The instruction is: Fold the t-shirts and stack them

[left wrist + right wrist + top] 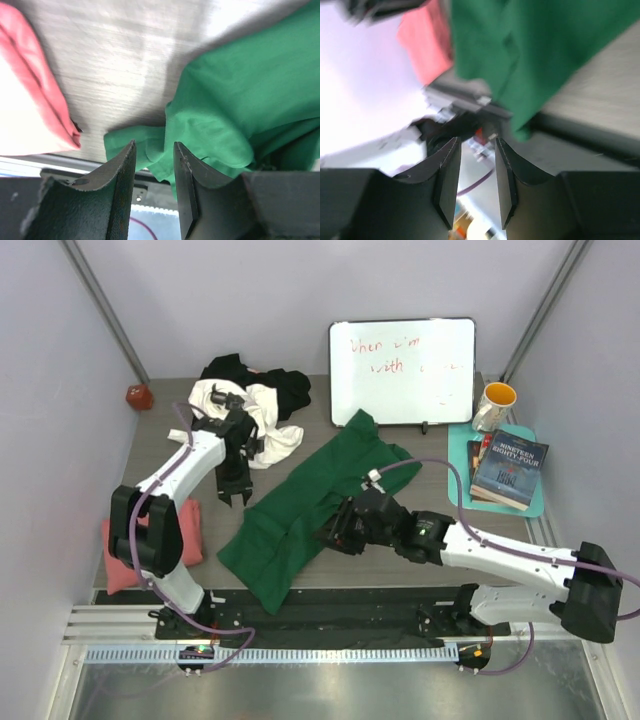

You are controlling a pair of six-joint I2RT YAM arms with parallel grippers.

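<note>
The green t-shirt slants away toward the whiteboard, so I will bring my right gripper outward and down onto the t-shirt's hemmed edge at the far end and close.
A dark green t-shirt lies loosely spread on a slant across the middle of the table. A salmon pink t-shirt sits folded at the near left. At the back, a white t-shirt and a black one lie in a crumpled heap. My left gripper hovers open just left of the green t-shirt, with an empty gap and pink cloth to its left. My right gripper is over the green shirt's middle, open and empty. Green cloth and pink cloth lie beyond it.
A whiteboard leans at the back. To the right, an orange-lined mug and a stack of books rest on a teal mat. A small red block sits in the far left corner. The green shirt's lower end hangs over the table's near edge.
</note>
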